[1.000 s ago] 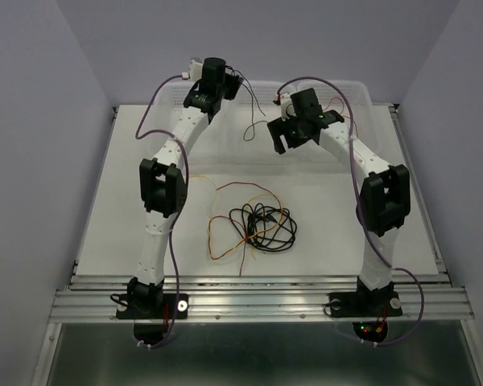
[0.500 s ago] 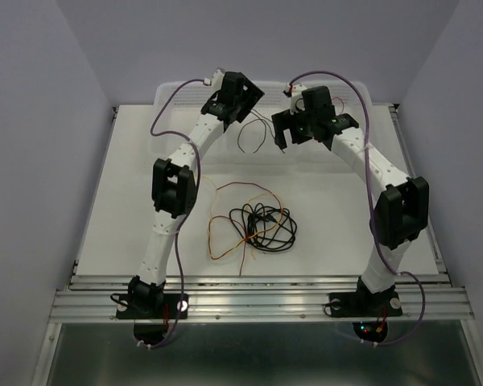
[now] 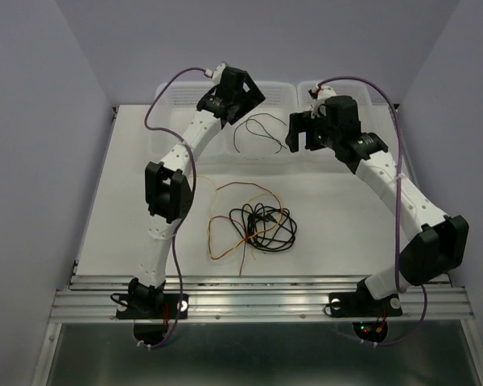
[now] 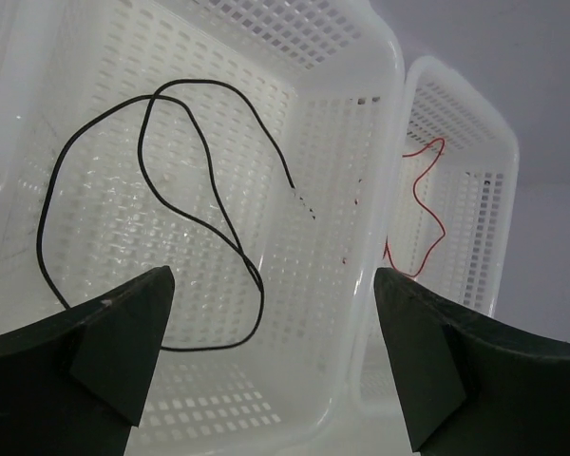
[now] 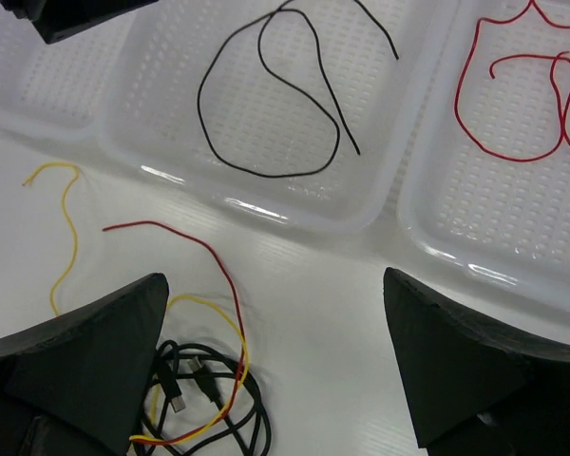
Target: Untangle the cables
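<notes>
The yellow wire's loose part lies below the left gripper, nearer the robot's base, so the gripper will next draw back from the middle basket and go down onto it.
A loose black wire (image 3: pixel 253 133) lies curled in the middle white basket (image 5: pixel 294 214), also seen from the left wrist as the black wire (image 4: pixel 171 204). A red wire (image 5: pixel 513 104) lies in the right basket (image 5: pixel 475 271). On the table sits the tangle (image 3: pixel 253 225): a black USB cable (image 5: pixel 204 380) with a yellow wire (image 5: pixel 62 228) and a red wire (image 5: pixel 185 237) looped through it. My left gripper (image 4: pixel 274 285) hangs open over the middle basket, holding nothing. My right gripper (image 5: pixel 275 285) is open above the table between tangle and baskets.
Three perforated white baskets stand in a row along the table's back edge; the left one (image 5: pixel 66 66) holds nothing I can see. The left arm's gripper (image 3: pixel 243 90) and the right arm's gripper (image 3: pixel 299 133) are close together at the back.
The left gripper has opened. The black wire that hung between the grippers has dropped into the middle basket. The right arm has swung to the right, and the left gripper has shifted slightly right.
</notes>
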